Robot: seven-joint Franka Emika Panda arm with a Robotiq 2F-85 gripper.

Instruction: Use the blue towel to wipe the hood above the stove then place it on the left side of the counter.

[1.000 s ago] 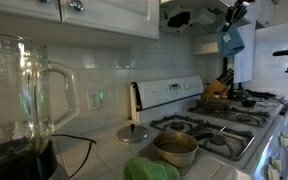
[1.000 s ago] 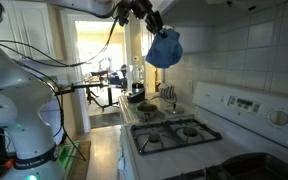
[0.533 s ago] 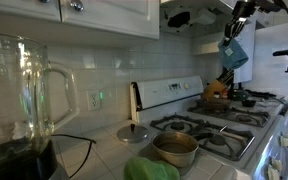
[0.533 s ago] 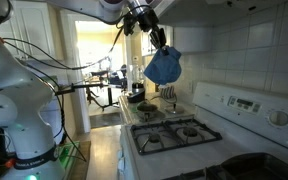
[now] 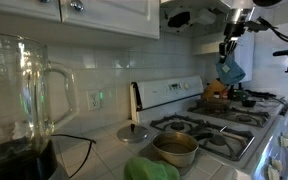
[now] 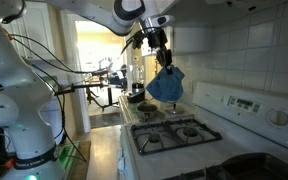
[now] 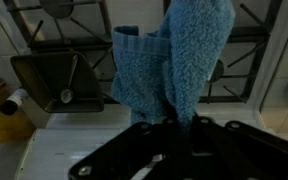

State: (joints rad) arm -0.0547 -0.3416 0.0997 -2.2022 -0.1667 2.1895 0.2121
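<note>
I need to move my gripper outward and down next, over the white part of the stove between the grates, to release the towel, because it still hangs high above the stove.
The blue towel hangs from my gripper, which is shut on its top edge. In both exterior views the towel dangles in the air above the stove, well clear of the black grates. The white hood sits up and behind my gripper, its dark underside above the burners. In the wrist view the cloth drapes down over the grates. The white tiled counter lies beside the stove.
A steel pot sits on the counter beside the stove, a lid and a green rounded object on the counter near it. A glass blender jar fills the foreground. Items crowd the far counter. White cabinets hang overhead.
My gripper has lowered with the towel from just under the hood to mid-height above the stove. The towel hangs lower and swings slightly.
</note>
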